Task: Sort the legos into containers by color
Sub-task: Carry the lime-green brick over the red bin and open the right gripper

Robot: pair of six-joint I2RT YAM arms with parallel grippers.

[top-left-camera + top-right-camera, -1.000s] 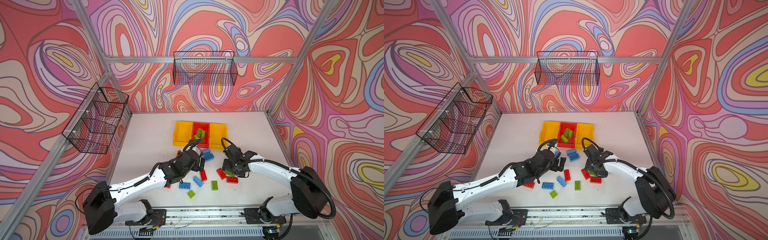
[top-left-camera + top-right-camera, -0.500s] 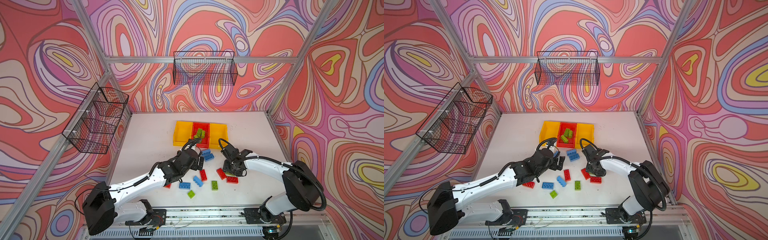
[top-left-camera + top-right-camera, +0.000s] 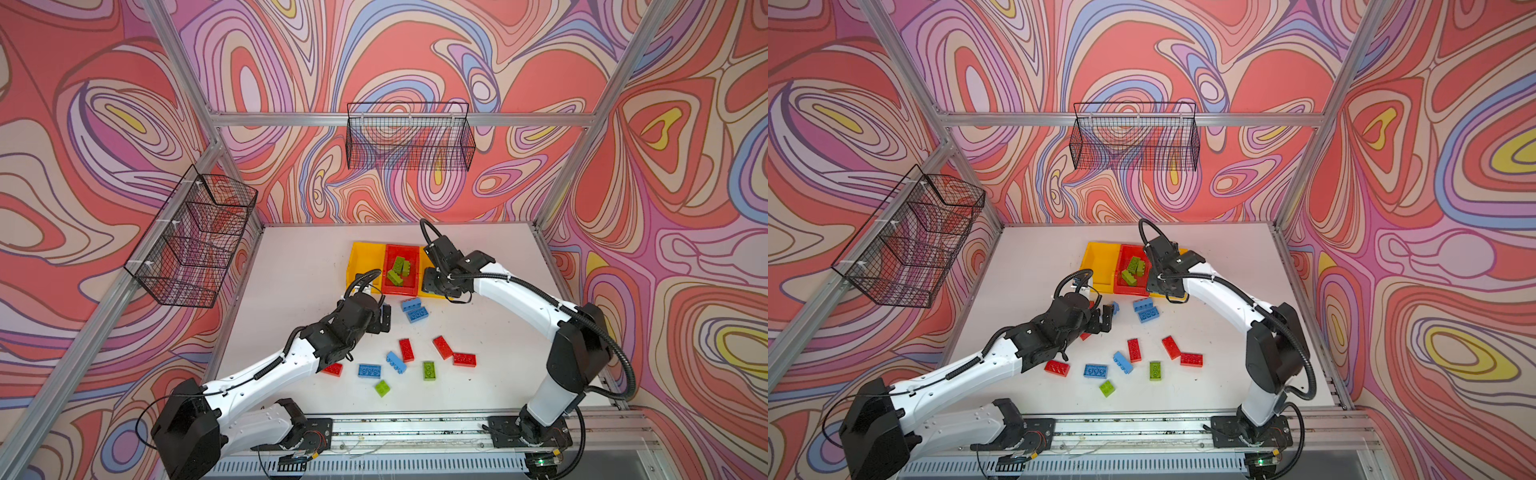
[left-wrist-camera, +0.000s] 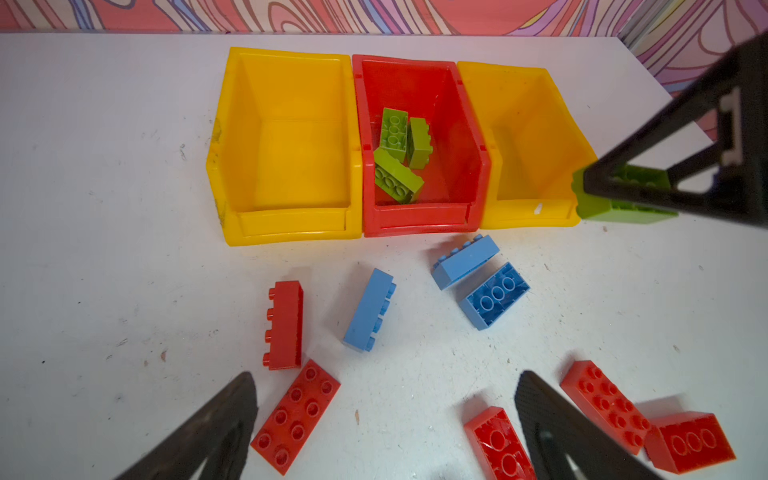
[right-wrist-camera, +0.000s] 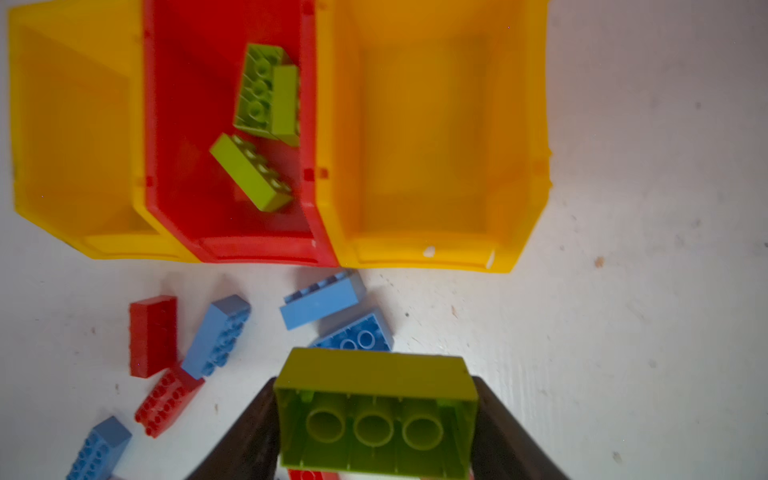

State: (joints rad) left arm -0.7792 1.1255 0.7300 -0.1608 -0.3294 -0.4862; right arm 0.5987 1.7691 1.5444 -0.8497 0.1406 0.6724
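The red container (image 3: 401, 286) (image 5: 240, 120) lies outward and holds green legos. Next, my right gripper should carry the lime green lego outward and release it over that container.
My right gripper (image 5: 374, 390) is shut on a lime green lego (image 5: 374, 411), gripped by its two ends with the hollow underside facing the wrist camera. It hangs just in front of the right yellow container (image 4: 528, 216). The red container (image 3: 401, 286) in the middle holds three green legos (image 3: 400, 268). The left yellow container (image 4: 291, 232) is empty. My left gripper (image 4: 385, 376) stands open above the table, with red legos (image 4: 296, 415) beside each finger and blue legos (image 4: 370, 309) further ahead. Nothing sits between its fingers.
Loose legos lie across the white table (image 3: 490, 324): a blue pair (image 3: 414, 309) near the bins, red ones (image 3: 442, 347), blue ones (image 3: 369, 370) and two green ones (image 3: 429, 370). Black wire baskets (image 3: 409, 137) hang on the back and left walls.
My right gripper closed on the green lego in the loose pile, lifted it and carried it back towards the containers. The left arm has moved a little to the left and towards the back.
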